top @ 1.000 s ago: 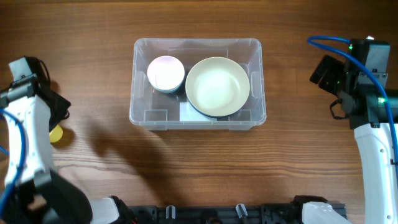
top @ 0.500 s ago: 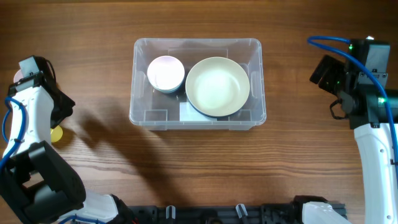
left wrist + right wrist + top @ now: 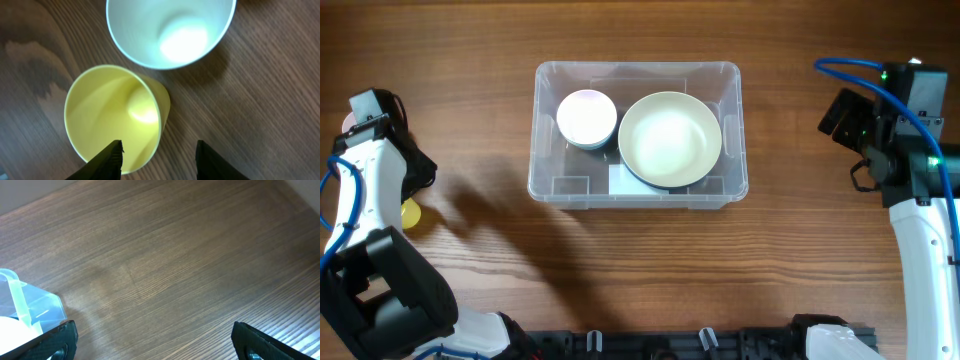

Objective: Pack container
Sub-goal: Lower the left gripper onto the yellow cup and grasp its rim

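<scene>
One finger hangs over the yellow cup's opening, the other outside, so my open left gripper will next move down onto the yellow cup's side at the rim (image 3: 159, 134).
The clear plastic container (image 3: 542, 178) stands at the table's middle and holds a small pinkish-white bowl (image 3: 586, 118) and a large cream bowl (image 3: 670, 139); its corner shows in the right wrist view (image 3: 30, 307). My left gripper (image 3: 159, 157) is open at the far left, right above a yellow cup (image 3: 112, 115), with one finger over the cup's mouth and the other outside its wall. A white cup (image 3: 170, 27) stands next to the yellow one. In the overhead view the yellow cup (image 3: 410, 212) peeks out beside the left arm. My right gripper (image 3: 152, 342) is open and empty over bare wood.
The table is dark wood. The right arm (image 3: 910, 150) stands at the right edge, with a blue cable above it. A black rail (image 3: 670, 345) runs along the front edge.
The left arm moved a little over the cups between the first and second frames; since then it has barely shifted. The right arm and the container have not moved.
</scene>
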### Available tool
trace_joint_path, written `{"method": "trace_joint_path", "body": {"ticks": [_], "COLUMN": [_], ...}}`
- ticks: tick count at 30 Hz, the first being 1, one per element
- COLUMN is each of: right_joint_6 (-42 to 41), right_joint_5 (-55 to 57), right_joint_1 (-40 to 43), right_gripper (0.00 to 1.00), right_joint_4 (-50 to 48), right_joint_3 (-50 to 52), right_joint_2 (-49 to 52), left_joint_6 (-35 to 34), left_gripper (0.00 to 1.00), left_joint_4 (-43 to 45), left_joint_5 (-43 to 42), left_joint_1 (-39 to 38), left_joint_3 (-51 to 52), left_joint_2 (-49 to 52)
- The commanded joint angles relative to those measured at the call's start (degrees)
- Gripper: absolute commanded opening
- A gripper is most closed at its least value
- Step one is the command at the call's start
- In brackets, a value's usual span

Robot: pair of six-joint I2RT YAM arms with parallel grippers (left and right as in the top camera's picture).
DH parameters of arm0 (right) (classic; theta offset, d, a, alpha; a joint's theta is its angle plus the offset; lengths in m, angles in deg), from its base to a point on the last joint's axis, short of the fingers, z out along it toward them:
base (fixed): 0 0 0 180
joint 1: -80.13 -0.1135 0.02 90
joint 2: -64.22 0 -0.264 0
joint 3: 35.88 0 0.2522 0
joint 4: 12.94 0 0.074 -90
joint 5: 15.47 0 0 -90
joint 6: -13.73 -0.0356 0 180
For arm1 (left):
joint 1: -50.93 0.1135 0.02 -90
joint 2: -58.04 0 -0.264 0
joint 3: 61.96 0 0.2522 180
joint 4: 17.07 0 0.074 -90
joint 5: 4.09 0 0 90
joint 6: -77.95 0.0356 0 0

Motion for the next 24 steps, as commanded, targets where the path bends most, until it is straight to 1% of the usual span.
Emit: {"method": "trace_joint_path", "body": {"ticks": [1, 7, 16, 24], "right_joint_6": [-0.7, -0.7, -0.7, -0.7], "right_joint_5": [1.2, 1.2, 1.2, 1.2], "right_joint_1": [0.0, 0.0, 0.0, 0.0], "right_gripper": [1.0, 1.0, 1.0, 1.0], "right_joint_4": [0.0, 0.0, 0.0, 0.0], "right_joint_3": [-0.7, -0.7, -0.7, -0.7], "right_joint_2": [-0.1, -0.1, -0.1, -0.1], "left_joint_6": [2.4, 2.4, 2.4, 2.1], "left_gripper": [0.47, 0.47, 0.43, 0.45], "left_joint_4": [1.0, 2.0, 1.6, 2.5], "left_joint_5": [1.2, 1.2, -0.5, -0.6], "left_joint_1": [0.5, 0.5, 0.5, 1.1], "left_joint_3": [0.3, 0.3, 0.4, 0.4], "left_joint_2": [0.3, 0.3, 1.9, 3.4]}}
